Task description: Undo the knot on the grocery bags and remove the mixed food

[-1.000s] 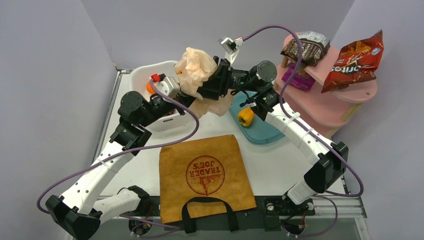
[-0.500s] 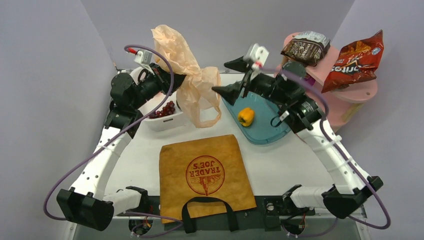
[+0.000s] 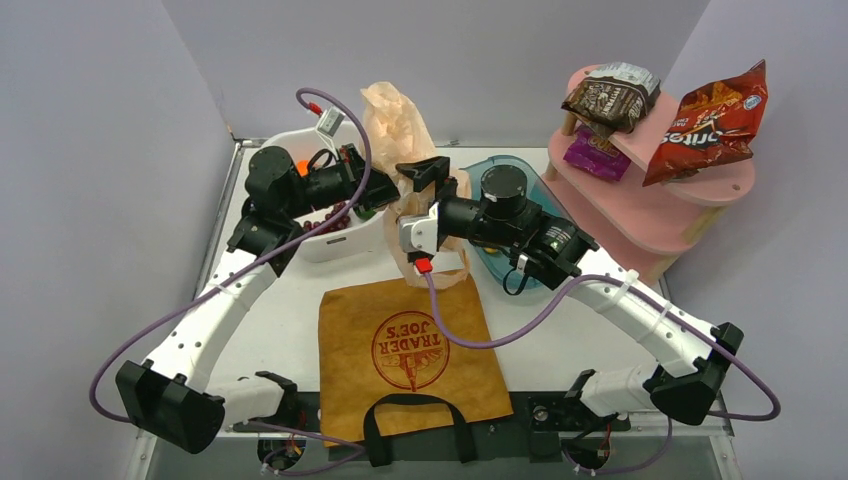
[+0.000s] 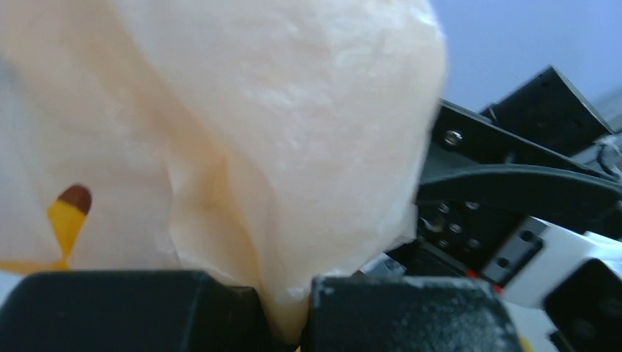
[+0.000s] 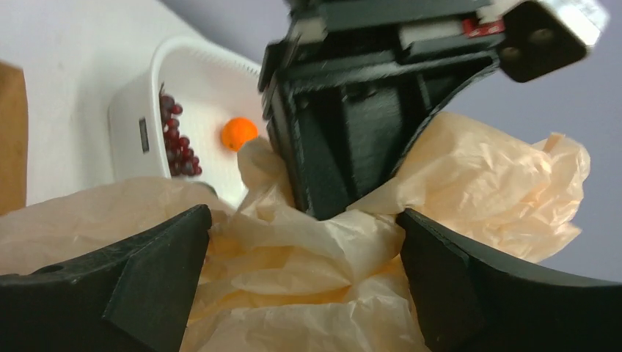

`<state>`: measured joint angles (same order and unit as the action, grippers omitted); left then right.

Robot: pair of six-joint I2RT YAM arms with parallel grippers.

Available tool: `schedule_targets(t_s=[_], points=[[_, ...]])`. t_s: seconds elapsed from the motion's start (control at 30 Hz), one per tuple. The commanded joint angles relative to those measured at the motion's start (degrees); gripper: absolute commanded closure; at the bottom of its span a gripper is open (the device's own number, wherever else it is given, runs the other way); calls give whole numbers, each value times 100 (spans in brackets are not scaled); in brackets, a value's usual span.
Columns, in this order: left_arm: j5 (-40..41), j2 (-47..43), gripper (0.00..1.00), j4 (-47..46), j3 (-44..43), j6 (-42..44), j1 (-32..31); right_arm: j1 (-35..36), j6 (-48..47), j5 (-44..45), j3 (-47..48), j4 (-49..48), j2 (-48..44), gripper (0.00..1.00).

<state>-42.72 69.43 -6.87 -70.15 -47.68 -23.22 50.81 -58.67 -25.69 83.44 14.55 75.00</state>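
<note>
The peach plastic bag is already bunched between the open fingers of my right gripper, so the gripper needs to move slightly to the right in the top view and close on it.
The peach plastic bag hangs crumpled above the table's back middle. My left gripper is shut on it; in the left wrist view the bag is pinched between the black fingers. My right gripper stands open, and its jaws straddle the bag without closing on it. The brown tote lies flat in front. Grapes and an orange sit in the white tub. The Doritos bag and the dark snack bag rest on the pink shelf.
A teal tub sits behind my right arm, mostly hidden. A purple packet lies on the shelf's lower level. In the right wrist view my left gripper is just beyond my open jaws, with the white tub behind.
My right gripper moved down at the bag and opened wide around it. My left gripper lowered the bag and stays shut on it. The yellow pepper is now hidden behind the right arm.
</note>
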Motion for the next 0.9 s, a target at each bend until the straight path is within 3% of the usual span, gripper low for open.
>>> schedule_targets(t_s=[0.0, 0.13, 0.23, 0.3, 0.33, 0.37, 0.4, 0.43, 0.47, 0.57, 0.63, 0.67, 0.77, 0.87], points=[[-1651, -37, 100, -463, -357, -442, -37, -273, -1355, 464, 115, 741, -64, 7], [-2498, 94, 100, -883, -324, -1045, -146, -470, -1487, 471, -135, 890, -260, 8], [-2656, 115, 100, -970, -335, -1202, -347, -491, -1525, 461, -377, 649, -384, 13], [-2674, 147, 100, -981, -384, -1209, -484, -467, -1357, 457, -518, 355, -410, 28], [-2639, 157, 100, -982, -398, -1209, -509, -467, -1269, 450, -523, 231, -413, 46], [-2584, 154, 100, -987, -426, -1187, -517, -469, -1074, 446, -505, 201, -404, 56], [-2553, 148, 83, -929, -445, -1073, -468, -481, -969, 435, -462, 179, -402, 76], [-2466, 116, 72, -802, -519, -917, -409, -540, -733, 421, -441, 175, -428, 85], [-2402, 85, 63, -311, -580, -448, -222, -578, -601, 369, -442, 161, -492, 98], [-1794, -153, 57, 1077, -884, 718, 410, -858, 298, 283, -489, 139, -657, 100], [-1347, -397, 47, 1948, -954, 1760, 946, -1084, 908, 281, -559, 132, -785, 100], [-1152, -484, 41, 2523, -976, 2698, 1183, -1260, 1129, 296, -593, 130, -860, 100], [-330, -914, 37, 3878, -843, 4746, 1258, -1621, 2203, 291, -752, 143, -989, 100], [-39, -1207, 39, 4899, -533, 6956, 742, -2022, 2866, 265, -918, 178, -1128, 100]])
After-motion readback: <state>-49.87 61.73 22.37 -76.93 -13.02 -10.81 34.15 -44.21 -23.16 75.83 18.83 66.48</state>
